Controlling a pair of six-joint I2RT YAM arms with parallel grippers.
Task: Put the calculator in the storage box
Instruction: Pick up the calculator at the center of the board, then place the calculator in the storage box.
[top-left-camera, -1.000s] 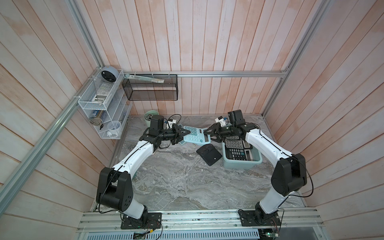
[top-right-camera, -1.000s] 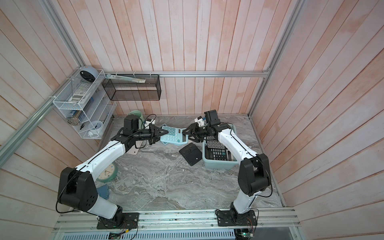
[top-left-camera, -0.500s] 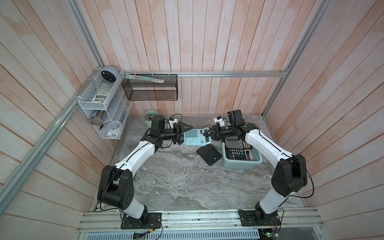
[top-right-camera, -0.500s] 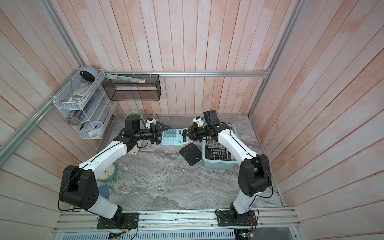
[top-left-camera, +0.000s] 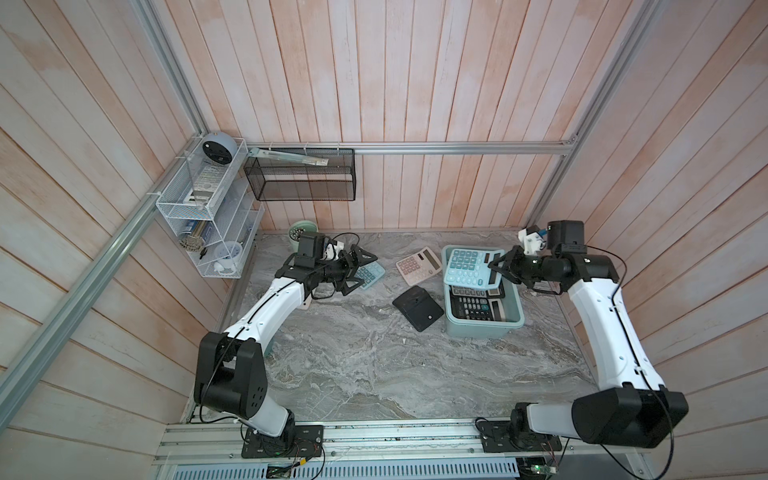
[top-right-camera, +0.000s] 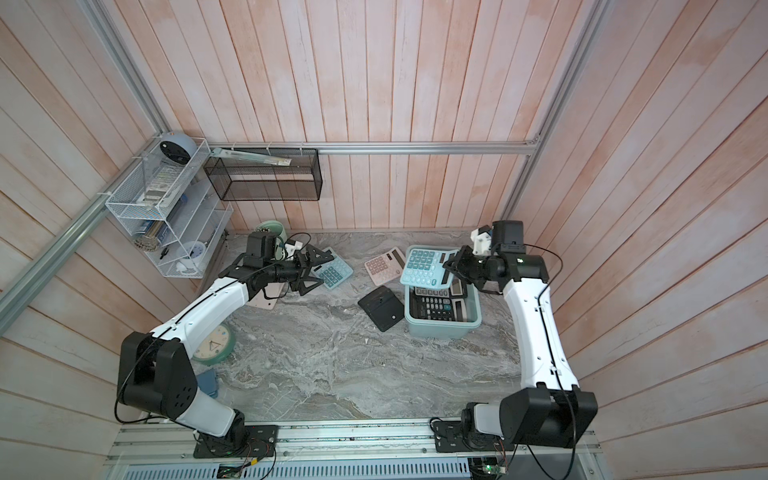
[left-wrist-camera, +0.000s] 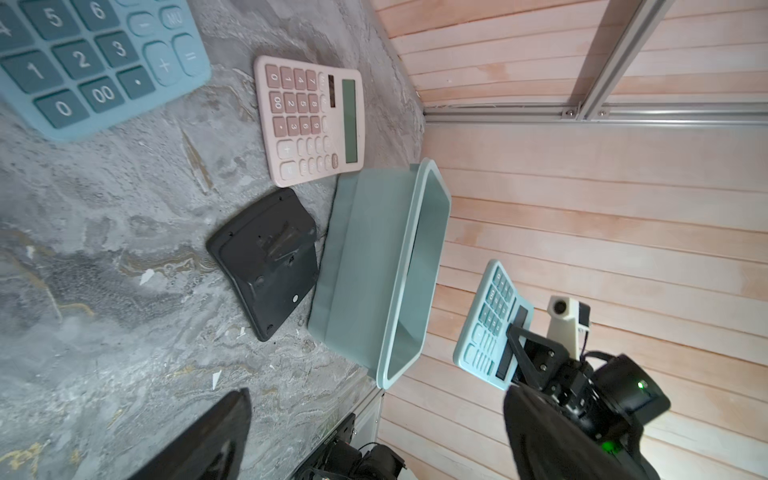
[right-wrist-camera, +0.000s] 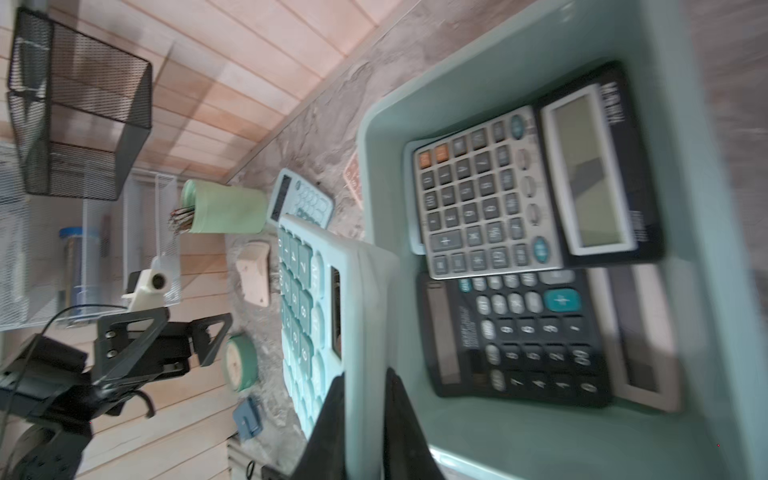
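Note:
The box's near half lies below my right gripper and back from it, so I will bring it back and down to release the calculator on its lower pile.
My right gripper (top-left-camera: 496, 270) is shut on the edge of a light blue calculator (top-left-camera: 469, 267), held tilted over the far end of the teal storage box (top-left-camera: 478, 332). The right wrist view shows both fingers (right-wrist-camera: 328, 424) clamped on the calculator's rim (right-wrist-camera: 365, 332), with two dark calculators (right-wrist-camera: 519, 332) lying in the box (right-wrist-camera: 706, 249). My left gripper (top-left-camera: 360, 270) is open and empty at the back left. It hangs over a darker teal calculator (top-left-camera: 374, 272) on the table. Both top views show the held calculator (top-right-camera: 424, 267) above the box (top-right-camera: 440, 330).
A pink calculator (top-left-camera: 417, 265) and a face-down black calculator (top-left-camera: 417, 307) lie just left of the box. A mint cup (top-left-camera: 302, 228) stands at the back left. A black mesh basket (top-left-camera: 299, 178) and a white wire shelf (top-left-camera: 199, 208) hang on the walls. A green clock (top-right-camera: 212, 345) lies by the left arm.
The left gripper opened and let go of the light blue calculator. The right gripper shut on it and carried it right, over the storage box.

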